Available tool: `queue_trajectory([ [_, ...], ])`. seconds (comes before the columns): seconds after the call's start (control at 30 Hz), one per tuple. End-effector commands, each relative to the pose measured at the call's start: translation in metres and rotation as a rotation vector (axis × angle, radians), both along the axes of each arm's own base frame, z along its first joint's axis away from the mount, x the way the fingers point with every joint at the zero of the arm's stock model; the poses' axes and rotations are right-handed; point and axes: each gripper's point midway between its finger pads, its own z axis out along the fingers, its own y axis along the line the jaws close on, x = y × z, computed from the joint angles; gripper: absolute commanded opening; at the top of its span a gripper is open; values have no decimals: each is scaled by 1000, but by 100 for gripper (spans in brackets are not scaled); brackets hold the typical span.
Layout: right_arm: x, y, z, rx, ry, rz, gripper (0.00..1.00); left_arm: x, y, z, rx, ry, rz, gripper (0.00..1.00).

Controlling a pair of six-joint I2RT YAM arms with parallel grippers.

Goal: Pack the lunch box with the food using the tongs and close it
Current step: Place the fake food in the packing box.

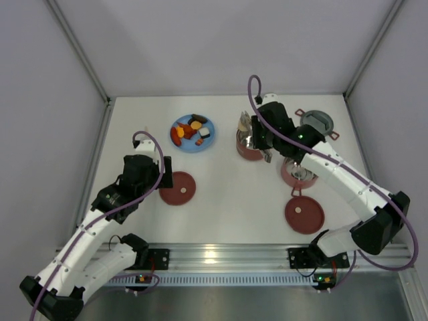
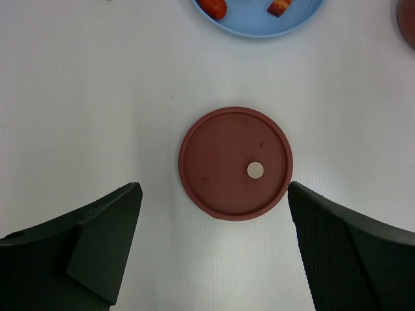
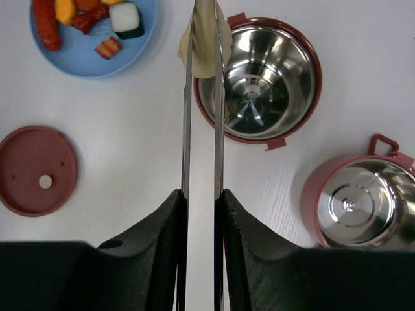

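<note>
The food is over the rim of the open dark-red bowl, so next my right gripper will move down and to the right in its wrist view toward the middle of the bowl below, then let go of the food.
My right gripper (image 3: 202, 191) is shut on the tongs (image 3: 187, 129), whose two silver arms run forward. Their tips pinch a cream-white piece of food (image 3: 205, 45) over the left rim of an open dark-red lunch box bowl (image 3: 259, 78), steel inside and empty. From above, this gripper (image 1: 257, 137) hangs beside that bowl (image 1: 249, 148). A second bowl (image 3: 356, 201) stands to the right. More food (image 3: 84, 13) lies on the light-blue plate (image 1: 192, 142). My left gripper (image 2: 213, 191) is open above a flat dark-red disc lid (image 2: 235, 162), not touching it.
Another disc lid (image 1: 304, 215) lies near the front right. The grey two-eared cover (image 1: 316, 122) sits at the back right. The second bowl (image 1: 297, 172) is under my right forearm. Grey walls enclose the table on three sides.
</note>
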Motion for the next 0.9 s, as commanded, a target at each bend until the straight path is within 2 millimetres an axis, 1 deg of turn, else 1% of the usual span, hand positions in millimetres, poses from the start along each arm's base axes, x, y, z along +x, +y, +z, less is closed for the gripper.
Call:
queue_trajectory([
  [0.0, 1, -29, 17, 47, -62, -77, 0, 2, -3, -1, -11, -4, -3, 99],
  [0.07, 2, -40, 14, 47, -61, -96, 0, 1, -3, -1, -11, -2, -6, 99],
  [0.1, 1, -42, 7, 37, -48, -97, 0, 2, -3, -1, -12, -3, -6, 99],
  [0.3, 0, -45, -16, 29, -10, -96, 0, 2, -4, -2, -11, 0, -6, 99],
  [0.47, 4, -47, -24, 14, 1, -108, 0, 2, -4, -2, -9, 2, -7, 99],
  [0.57, 4, -47, -25, 12, 2, -111, 5, 2, -4, -3, -9, 4, -7, 99],
  [0.63, 4, -48, -25, 12, 0, -112, 13, 2, -4, -3, -10, 3, -7, 99],
  [0.7, 4, -48, -24, 13, 1, -111, 16, 2, -4, -3, -7, 5, -8, 99],
  [0.73, 4, -48, -25, 10, 1, -111, 21, 2, -4, -3, -9, 4, -8, 99],
  [0.87, 4, -49, -26, -1, 7, -114, 31, 2, -4, -3, -9, 4, -7, 99],
])
